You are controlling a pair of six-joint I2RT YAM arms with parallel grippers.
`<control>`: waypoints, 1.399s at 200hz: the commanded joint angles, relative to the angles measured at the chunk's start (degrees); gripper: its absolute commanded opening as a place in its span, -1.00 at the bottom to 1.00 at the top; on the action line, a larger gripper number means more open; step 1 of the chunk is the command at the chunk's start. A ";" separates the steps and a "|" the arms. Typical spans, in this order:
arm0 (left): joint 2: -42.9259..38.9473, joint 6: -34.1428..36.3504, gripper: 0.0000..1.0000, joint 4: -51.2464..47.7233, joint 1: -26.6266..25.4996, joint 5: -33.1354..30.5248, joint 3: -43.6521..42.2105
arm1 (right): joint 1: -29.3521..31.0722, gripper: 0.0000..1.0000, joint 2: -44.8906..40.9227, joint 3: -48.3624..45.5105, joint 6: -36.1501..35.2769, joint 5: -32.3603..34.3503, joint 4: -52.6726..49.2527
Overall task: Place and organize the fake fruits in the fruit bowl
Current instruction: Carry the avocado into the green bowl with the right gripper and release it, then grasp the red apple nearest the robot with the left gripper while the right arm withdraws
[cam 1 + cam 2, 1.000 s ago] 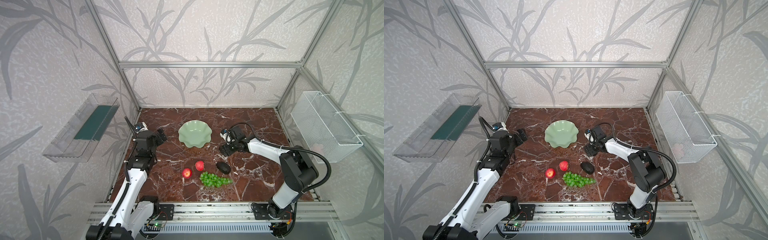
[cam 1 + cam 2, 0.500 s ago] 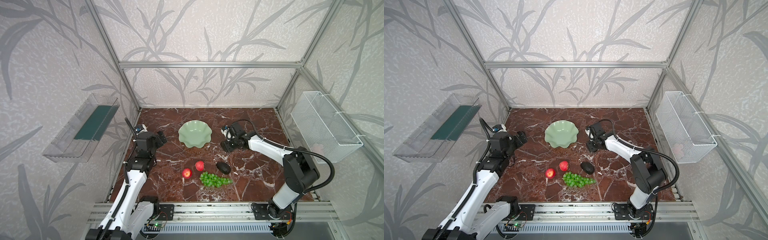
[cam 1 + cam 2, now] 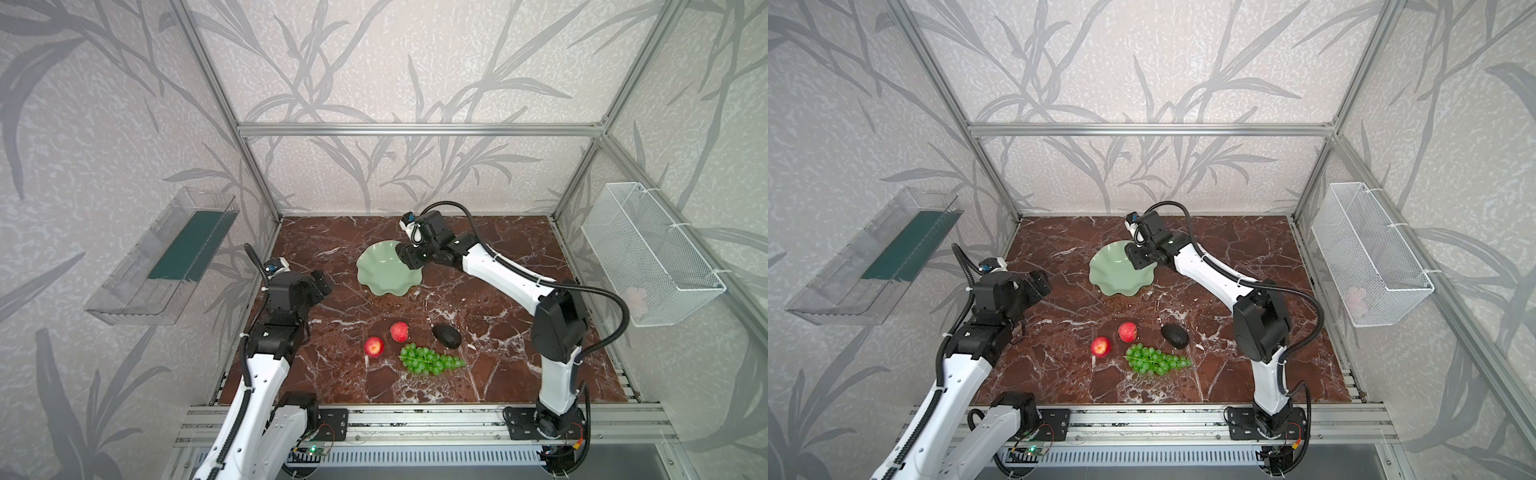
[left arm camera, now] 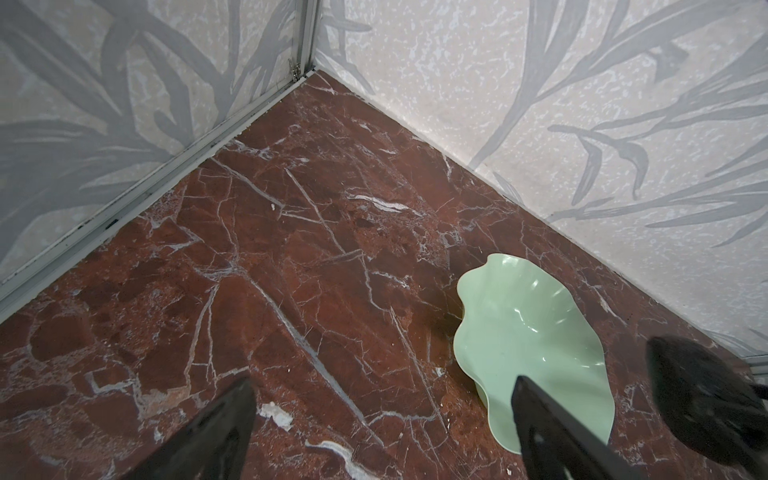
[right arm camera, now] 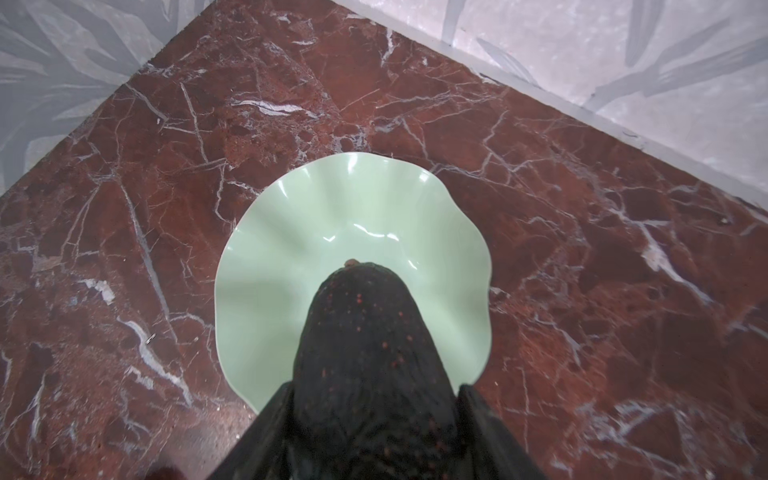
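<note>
The dark avocado goes in past the bowl's rim with my right gripper next. It then comes down for release in the bowl's empty middle [image 3: 388, 269], which lies below, toward my left gripper.
The pale green fruit bowl [image 3: 384, 276] [image 3: 1115, 276] [image 4: 528, 332] [image 5: 353, 232] sits on the marble toward the back. My right gripper [image 3: 405, 255] [image 3: 1136, 257] [image 5: 374, 388] is shut on a dark avocado [image 5: 370, 353] and hangs over the bowl's far right rim. Nearer the front lie another avocado [image 3: 446, 336] [image 3: 1175, 336], two red apples [image 3: 399, 331] [image 3: 374, 346] [image 3: 1127, 331] [image 3: 1101, 346] and a bunch of green grapes [image 3: 428, 362] [image 3: 1156, 359]. My left gripper [image 3: 322, 282] [image 3: 1040, 282] [image 4: 382, 386] is open and empty, above the marble left of the bowl.
A white wire basket [image 3: 648, 253] hangs on the right wall and a clear plastic tray [image 3: 166, 257] on the left wall. Aluminium frame posts stand at the back corners. Bare marble lies between the bowl and the loose fruits.
My right gripper closed on the avocado right of the bowl, then carried it left and back until it hung over the bowl's rim. The left arm barely shifted.
</note>
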 commanded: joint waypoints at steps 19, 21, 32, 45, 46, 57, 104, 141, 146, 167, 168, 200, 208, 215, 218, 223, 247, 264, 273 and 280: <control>-1.46 -1.88 0.93 -7.01 0.20 2.06 0.84 | 1.32 0.03 10.96 11.11 0.40 1.91 -4.28; -1.44 -1.83 0.93 -7.20 0.20 2.25 0.96 | 1.40 0.03 11.42 11.60 0.44 2.10 -4.44; -1.38 -1.83 0.93 -8.57 0.19 3.38 1.32 | 1.45 0.03 13.92 13.94 0.50 2.61 -4.85; -1.13 -1.57 0.92 -9.91 0.20 5.53 1.61 | 1.54 0.04 16.75 16.95 0.21 2.81 -5.99; -1.08 -1.62 0.92 -10.05 0.20 5.65 1.65 | 1.54 0.04 16.96 17.20 0.20 2.81 -6.09; -0.70 -1.07 0.92 -11.24 0.11 7.79 1.98 | 1.63 0.05 19.35 19.93 0.17 2.81 -7.38; 1.35 -1.71 0.89 -15.92 -0.04 14.19 2.19 | 1.80 0.18 26.04 27.36 0.53 3.07 -11.81; 0.90 -4.22 0.86 -16.68 -1.92 17.33 0.24 | 1.83 0.42 28.17 28.93 1.16 2.64 -12.20; 0.91 -4.56 0.85 -16.73 -2.57 17.29 -0.03 | 1.80 0.44 28.37 29.39 1.19 2.47 -12.37; 1.16 -5.55 0.84 -17.20 -6.75 16.12 -0.80 | 1.82 0.53 28.63 31.17 1.44 2.11 -13.31; 1.12 -5.58 0.84 -17.30 -6.97 16.00 -0.83 | 1.81 0.53 28.61 31.39 1.44 2.15 -13.60; 2.34 -7.86 0.84 -18.93 -15.42 14.08 -1.65 | 1.13 0.63 21.75 31.41 2.05 3.61 -14.90; 2.58 -8.52 0.83 -19.01 -17.18 14.06 -2.27 | 0.65 0.66 17.49 27.54 2.70 3.37 -12.57; 2.83 -9.06 0.83 -18.98 -18.72 13.87 -3.02 | 0.19 0.69 13.12 22.63 3.75 3.01 -9.10; 2.92 -9.31 0.83 -19.00 -19.44 13.70 -3.31 | -0.05 0.70 11.01 19.92 4.25 2.95 -7.47; 3.10 -9.68 0.83 -18.94 -20.44 13.41 -3.83 | -0.61 0.72 7.32 15.15 5.28 2.74 -4.17; 5.03 -11.04 0.83 -17.84 -24.82 13.06 -5.48 | -2.91 0.88 -10.06 -9.44 9.72 1.42 13.61; 7.32 -11.63 0.83 -16.53 -27.06 12.88 -5.99 | -3.74 0.93 -17.74 -19.28 11.14 1.89 16.33; 8.67 -11.77 0.83 -15.57 -27.91 12.82 -6.18 | -4.02 0.93 -21.13 -22.69 11.22 1.80 15.62; 9.81 -11.71 0.83 -14.87 -28.38 13.00 -6.17 | -4.17 0.93 -23.01 -25.11 11.44 1.93 15.22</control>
